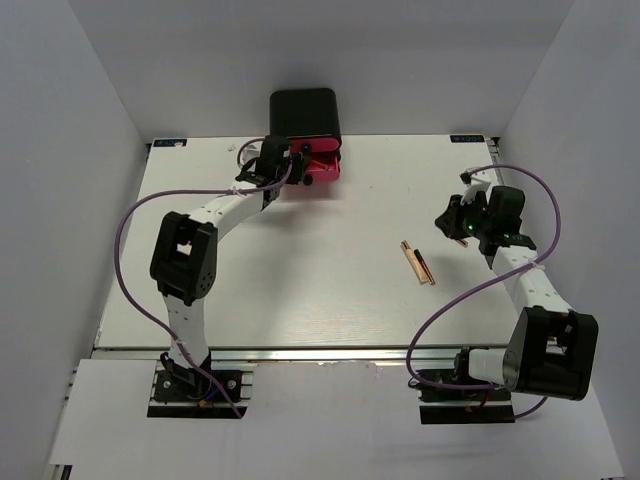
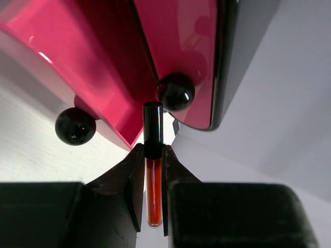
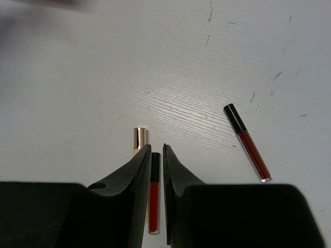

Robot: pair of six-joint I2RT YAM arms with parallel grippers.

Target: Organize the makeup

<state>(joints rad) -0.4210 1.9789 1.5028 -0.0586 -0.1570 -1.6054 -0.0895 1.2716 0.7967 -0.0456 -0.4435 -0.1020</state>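
The left gripper moves in over the open pink drawer with the slim red-and-black stick next and releases it there, because the drawer's inside lies uncovered.
My left gripper (image 1: 262,168) (image 2: 153,146) is shut on a slim red-and-black stick (image 2: 153,175) and holds it at the open pink drawer (image 2: 103,72) of the black box (image 1: 305,112). My right gripper (image 1: 450,218) (image 3: 157,147) hovers above the table, empty, with only a narrow slit between its jaws. Through the slit I see a red-and-black stick (image 3: 154,196) lying on the table. A beige stick with a gold cap (image 3: 139,138) lies beside it, partly hidden by my left finger. Another red-and-black stick (image 3: 248,144) lies to the right. These sticks (image 1: 418,262) lie mid-right on the table.
The black box stands at the table's back edge, with a pink drawer (image 1: 322,165) pulled out. Round black knobs (image 2: 75,125) (image 2: 176,92) stick out from the drawer fronts. White walls enclose the table on three sides.
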